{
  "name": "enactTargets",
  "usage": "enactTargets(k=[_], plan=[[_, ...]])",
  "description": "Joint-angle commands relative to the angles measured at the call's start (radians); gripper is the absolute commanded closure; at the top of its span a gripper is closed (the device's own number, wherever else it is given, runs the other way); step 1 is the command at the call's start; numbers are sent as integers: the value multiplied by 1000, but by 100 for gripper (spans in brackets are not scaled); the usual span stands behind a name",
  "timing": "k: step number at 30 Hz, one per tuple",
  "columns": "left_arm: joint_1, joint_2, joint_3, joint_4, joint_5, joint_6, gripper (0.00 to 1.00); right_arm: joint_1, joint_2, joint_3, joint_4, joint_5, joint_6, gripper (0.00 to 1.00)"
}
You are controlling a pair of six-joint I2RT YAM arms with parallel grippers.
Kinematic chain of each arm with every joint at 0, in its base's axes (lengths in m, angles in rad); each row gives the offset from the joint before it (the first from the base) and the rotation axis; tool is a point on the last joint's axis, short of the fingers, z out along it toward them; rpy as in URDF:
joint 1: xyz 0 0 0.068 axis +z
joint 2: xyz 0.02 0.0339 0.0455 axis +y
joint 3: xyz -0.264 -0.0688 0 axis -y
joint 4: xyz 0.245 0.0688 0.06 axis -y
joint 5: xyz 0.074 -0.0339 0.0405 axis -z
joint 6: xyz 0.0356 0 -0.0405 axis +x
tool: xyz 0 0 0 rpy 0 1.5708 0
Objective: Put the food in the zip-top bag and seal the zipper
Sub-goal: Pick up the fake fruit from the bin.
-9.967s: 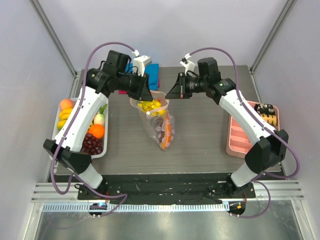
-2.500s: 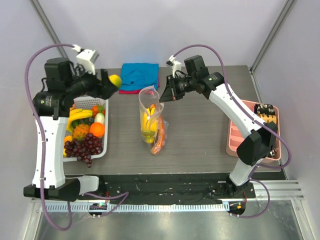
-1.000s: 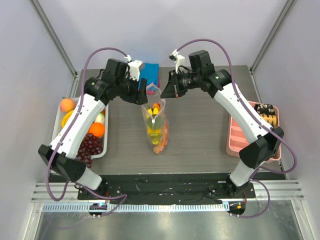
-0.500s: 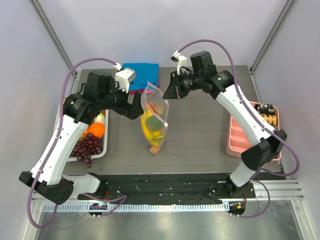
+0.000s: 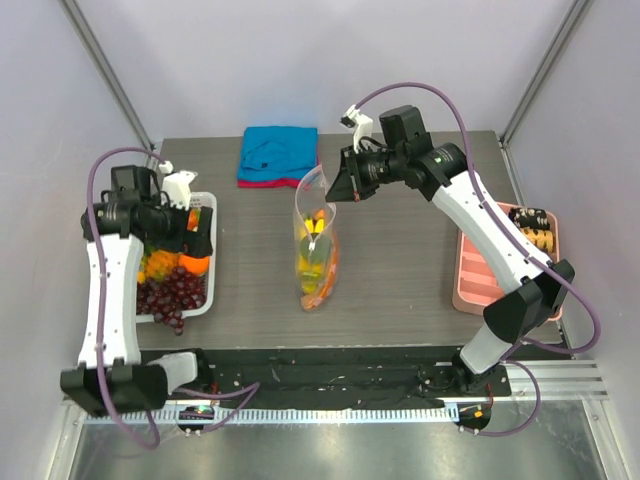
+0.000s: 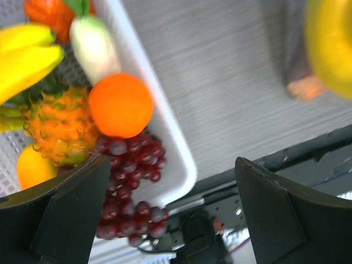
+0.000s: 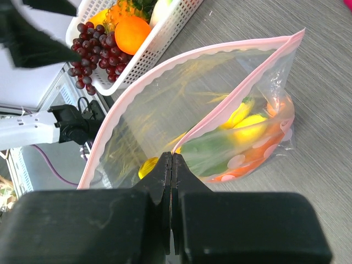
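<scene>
My left gripper lowers next with its fingers open until they stand around the round orange (image 5: 195, 265) (image 6: 121, 105), since it lies below them in the white basket.
The zip-top bag (image 5: 316, 250) hangs upright at mid-table, mouth open, with yellow, green and orange food (image 7: 242, 129) inside. My right gripper (image 7: 171, 158) is shut on the bag's pink zipper strip (image 7: 242, 82) and holds that edge up; from above it sits at the bag's top right (image 5: 340, 186). Over the white basket (image 5: 205, 308) at the left my left gripper (image 6: 176, 220) stands wide open with nothing between its fingers. Below it lie an orange (image 6: 121, 104), a dark grape bunch (image 6: 126, 165), bananas (image 6: 27, 60) and a spiky orange fruit (image 6: 58, 126).
A folded blue-and-red cloth (image 5: 280, 155) lies at the back behind the bag. A pink compartment tray (image 5: 480, 270) with dark brown-and-tan pieces (image 5: 532, 225) sits at the right edge. The grapes spill over the basket's near rim.
My left gripper opened at the bag's mouth, then swung left and back to above the basket. A green piece now lies in the bag. The right gripper kept its hold.
</scene>
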Motion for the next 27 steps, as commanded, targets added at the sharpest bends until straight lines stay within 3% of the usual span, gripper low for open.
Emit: enactTargets(k=[1, 11, 27], plan=[[94, 130, 31, -102, 52, 256, 0, 9, -52, 12, 32, -9, -10, 99], [98, 311, 4, -7, -34, 324, 7, 9, -55, 5, 32, -6, -13, 99], [95, 428, -48, 99, -56, 328, 11, 9, -44, 8, 30, -9, -13, 99]])
